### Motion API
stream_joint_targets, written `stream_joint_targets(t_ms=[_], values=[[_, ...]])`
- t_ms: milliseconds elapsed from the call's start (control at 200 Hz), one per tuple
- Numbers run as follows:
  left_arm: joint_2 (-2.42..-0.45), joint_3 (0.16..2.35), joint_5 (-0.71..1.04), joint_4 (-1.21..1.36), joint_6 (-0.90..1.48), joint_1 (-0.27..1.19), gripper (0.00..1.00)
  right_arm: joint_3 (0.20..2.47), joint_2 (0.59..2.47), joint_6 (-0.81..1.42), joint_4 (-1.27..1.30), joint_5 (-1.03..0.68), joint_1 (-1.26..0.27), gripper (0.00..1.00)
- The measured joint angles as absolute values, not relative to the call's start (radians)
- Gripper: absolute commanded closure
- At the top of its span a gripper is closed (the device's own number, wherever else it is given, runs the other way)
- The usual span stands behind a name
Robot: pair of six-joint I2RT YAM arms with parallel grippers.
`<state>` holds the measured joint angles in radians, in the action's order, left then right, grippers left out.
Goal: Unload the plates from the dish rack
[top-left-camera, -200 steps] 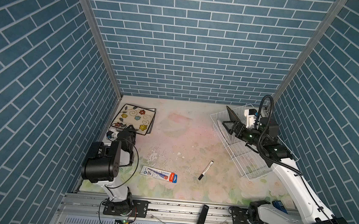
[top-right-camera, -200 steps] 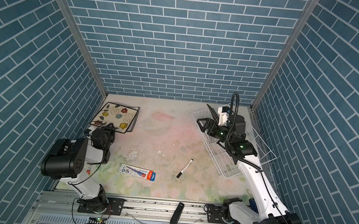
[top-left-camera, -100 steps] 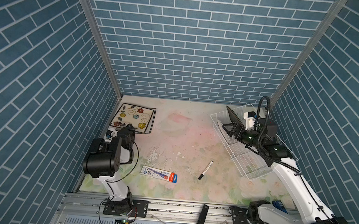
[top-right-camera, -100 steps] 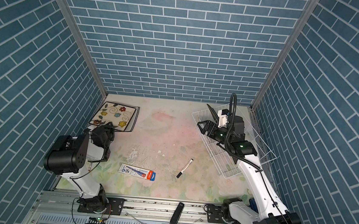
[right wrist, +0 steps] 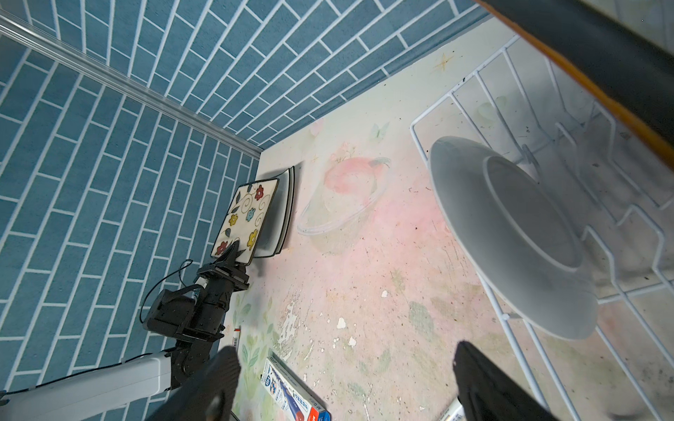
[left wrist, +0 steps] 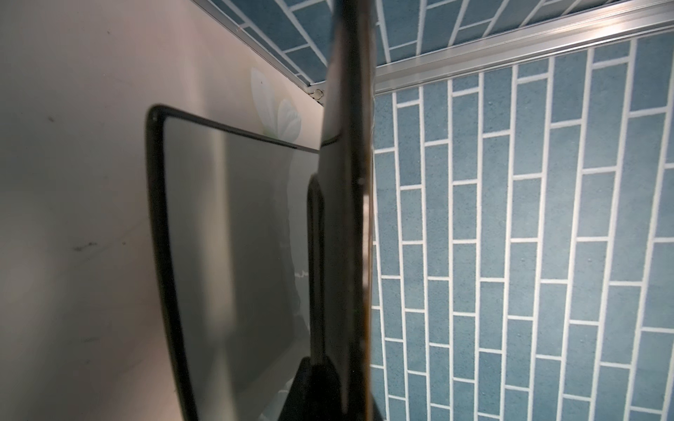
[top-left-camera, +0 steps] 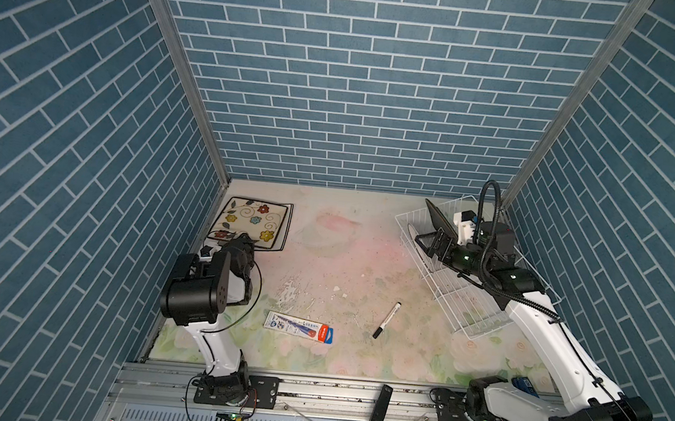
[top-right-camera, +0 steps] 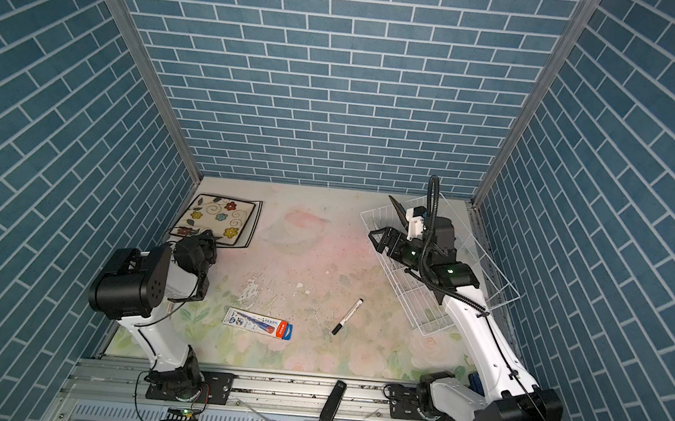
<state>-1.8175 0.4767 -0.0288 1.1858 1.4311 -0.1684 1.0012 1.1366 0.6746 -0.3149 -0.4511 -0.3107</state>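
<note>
The left gripper lowers the tilted floral plate's near edge onto the white black-rimmed plate (top-left-camera: 284, 233) (left wrist: 228, 259) next and lets go.
My left gripper (top-left-camera: 237, 239) is shut on the near edge of the floral plate (top-left-camera: 251, 222). It holds this plate tilted just above a white black-rimmed plate (left wrist: 226, 237) that lies flat at the far left of the table. In the left wrist view the held plate (left wrist: 350, 182) shows edge-on. The white wire dish rack (top-left-camera: 480, 328) stands at the far right. A small round white plate (right wrist: 510, 237) and a glossy black plate (top-left-camera: 437, 218) stand in it. My right gripper (top-left-camera: 428, 244) hangs open at the rack's far end, beside the round plate and touching nothing.
A black marker (top-left-camera: 386, 320) and a flat blue-and-red package (top-left-camera: 298, 327) lie on the floral tabletop between the arms. A black bar (top-left-camera: 380, 403) rests on the front rail. Blue brick walls close in on three sides, near the plates and the rack.
The left arm has shifted slightly with the floral plate still in its grip. The right gripper has barely moved at the rack and remains open.
</note>
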Motion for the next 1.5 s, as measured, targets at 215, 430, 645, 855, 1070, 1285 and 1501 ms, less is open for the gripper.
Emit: stream_joint_targets(t_ms=[215, 430, 645, 855, 1070, 1285, 1501], values=[[-1.834, 0.490, -0.025, 1.188, 1.448, -0.171, 1.00, 1.005, 1.144, 0.675, -0.315, -0.451, -0.315, 0.07], [-1.862, 0.500, -0.024, 1.192, 1.455, -0.171, 1.00, 1.005, 1.147, 0.675, -0.315, -0.451, -0.319, 0.07], [-1.877, 0.508, -0.021, 1.187, 1.456, -0.171, 1.00, 1.018, 1.158, 0.675, -0.314, -0.450, -0.322, 0.07], [-1.884, 0.513, -0.021, 1.188, 1.459, -0.171, 1.00, 1.020, 1.159, 0.675, -0.314, -0.448, -0.326, 0.07], [-1.891, 0.523, -0.020, 1.179, 1.466, -0.171, 1.00, 1.020, 1.160, 0.675, -0.314, -0.446, -0.332, 0.07], [-1.891, 0.527, -0.018, 1.163, 1.470, -0.171, 0.93, 1.020, 1.167, 0.675, -0.314, -0.441, -0.334, 0.07], [-1.891, 0.529, -0.017, 1.160, 1.479, -0.171, 0.90, 1.020, 1.169, 0.675, -0.315, -0.440, -0.334, 0.07]])
